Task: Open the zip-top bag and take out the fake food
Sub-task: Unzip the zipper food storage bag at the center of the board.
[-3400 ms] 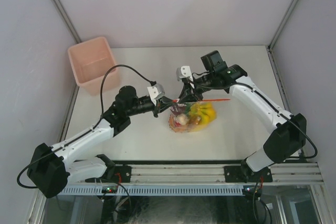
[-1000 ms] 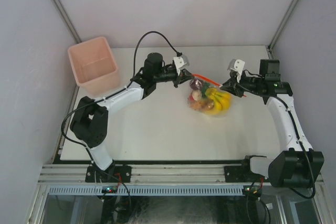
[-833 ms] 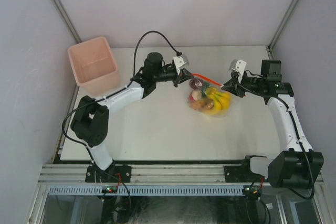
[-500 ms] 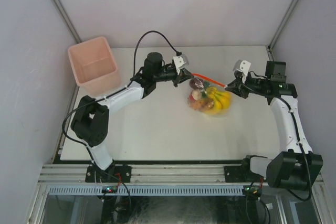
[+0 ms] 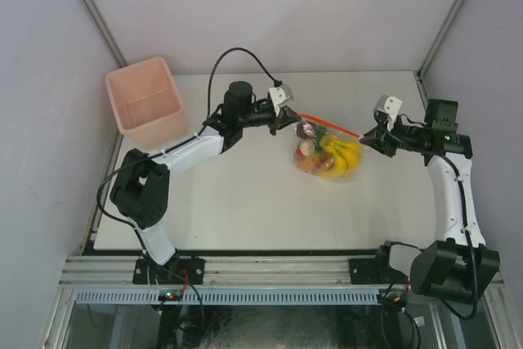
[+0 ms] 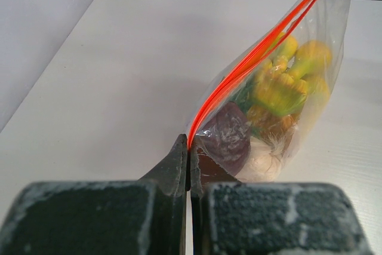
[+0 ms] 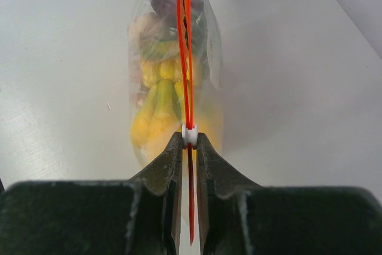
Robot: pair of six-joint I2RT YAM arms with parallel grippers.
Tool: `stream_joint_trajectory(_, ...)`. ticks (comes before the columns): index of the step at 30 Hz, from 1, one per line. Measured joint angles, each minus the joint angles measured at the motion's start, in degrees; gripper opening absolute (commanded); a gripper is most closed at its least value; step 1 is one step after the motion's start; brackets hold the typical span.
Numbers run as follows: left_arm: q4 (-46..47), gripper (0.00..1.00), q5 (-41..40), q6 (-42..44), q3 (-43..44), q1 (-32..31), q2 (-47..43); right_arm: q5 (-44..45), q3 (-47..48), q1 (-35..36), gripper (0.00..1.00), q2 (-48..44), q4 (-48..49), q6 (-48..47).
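My right gripper should next move away from my left gripper, toward the zip's loose end (image 7: 191, 240), because a closed part of the red zip still runs past the white zip slider (image 7: 189, 134).
The clear zip-top bag (image 5: 327, 153) hangs stretched between both grippers above the table, its red-orange zip strip (image 5: 327, 124) taut along the top. Inside is the fake food: yellow bananas (image 5: 343, 155), a dark purple piece (image 5: 306, 130) and orange bits. My left gripper (image 5: 292, 115) is shut on the bag's left corner, as the left wrist view shows (image 6: 189, 147). My right gripper (image 5: 364, 136) is shut on the white zip slider (image 7: 189, 134) at the bag's right end. The zip strip (image 7: 186, 40) shows two red lines slightly apart.
A pink square bin (image 5: 145, 100) stands at the table's back left corner. The enclosure walls rise close behind and on both sides. Bare white table (image 5: 245, 202) lies in front of the bag.
My right gripper has moved rightward with the slider, sliding it along the zip strip and opening the bag. The left gripper has held its place since one second ago. Earlier both arms carried the bag back from the table's middle.
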Motion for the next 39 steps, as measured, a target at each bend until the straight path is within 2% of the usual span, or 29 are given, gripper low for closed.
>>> stream_joint_trajectory(36, 0.3, 0.0, 0.1, 0.0, 0.0, 0.7, 0.0, 0.2, 0.0, -8.9, 0.0, -2.9, -8.4, -5.2)
stream_joint_trajectory(38, 0.3, 0.0, 0.3, 0.0, 0.0, 0.7, 0.0, 0.2, 0.0, -9.1, 0.04, -3.0, -8.9, -5.4)
stream_joint_trajectory(39, 0.4, 0.0, 0.4, 0.0, 0.0, 0.7, 0.0, 0.2, 0.0, -9.2, 0.1, -3.0, -9.0, -5.6)
